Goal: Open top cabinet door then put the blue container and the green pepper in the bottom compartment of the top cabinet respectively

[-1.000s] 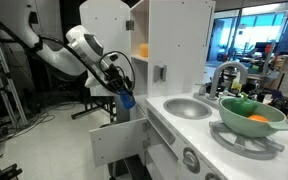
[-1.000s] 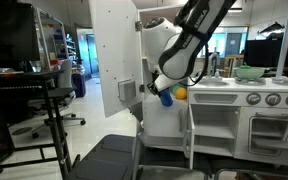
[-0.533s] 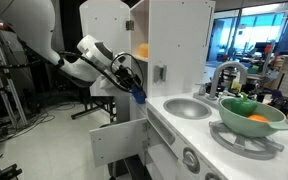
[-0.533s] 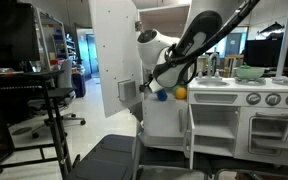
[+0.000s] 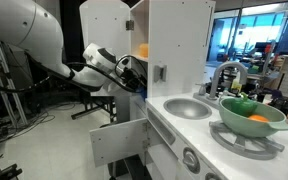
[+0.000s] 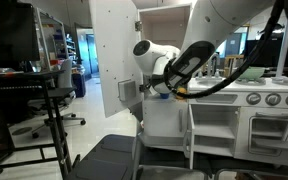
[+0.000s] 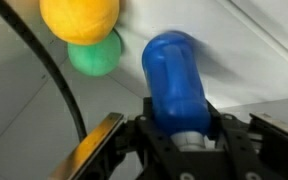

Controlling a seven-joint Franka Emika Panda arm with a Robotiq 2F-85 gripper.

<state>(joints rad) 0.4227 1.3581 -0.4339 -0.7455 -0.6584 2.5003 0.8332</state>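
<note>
The base of the bottle already points into the white shelf space, so I need to move my gripper toward the green round piece (image 7: 96,54) next and let go of the blue container (image 7: 174,75) beside it.
The top cabinet door (image 5: 184,45) stands open, also seen edge-on in an exterior view as a top cabinet door (image 6: 112,50) with a grey handle. My gripper (image 7: 180,125) is shut on the blue container (image 7: 174,75), gripping near its pale cap, with its base pointing into the white shelf space. In both exterior views the gripper (image 5: 134,78) (image 6: 167,87) reaches into the lower part of the top cabinet (image 5: 109,30); the blue container is partly visible there. The green pepper (image 5: 240,104) lies in the pale green bowl (image 5: 224,122).
A yellow-orange round toy (image 7: 79,20) with a green round piece (image 7: 94,55) under it sits on the shelf just left of the blue container. An orange toy (image 5: 142,50) shows on the shelf above. The sink (image 5: 189,107) and tap (image 5: 224,75) are on the counter.
The arm has carried the blue container forward, from in front of the lower open panel into the cabinet, where it is now partly visible in the exterior views.
</note>
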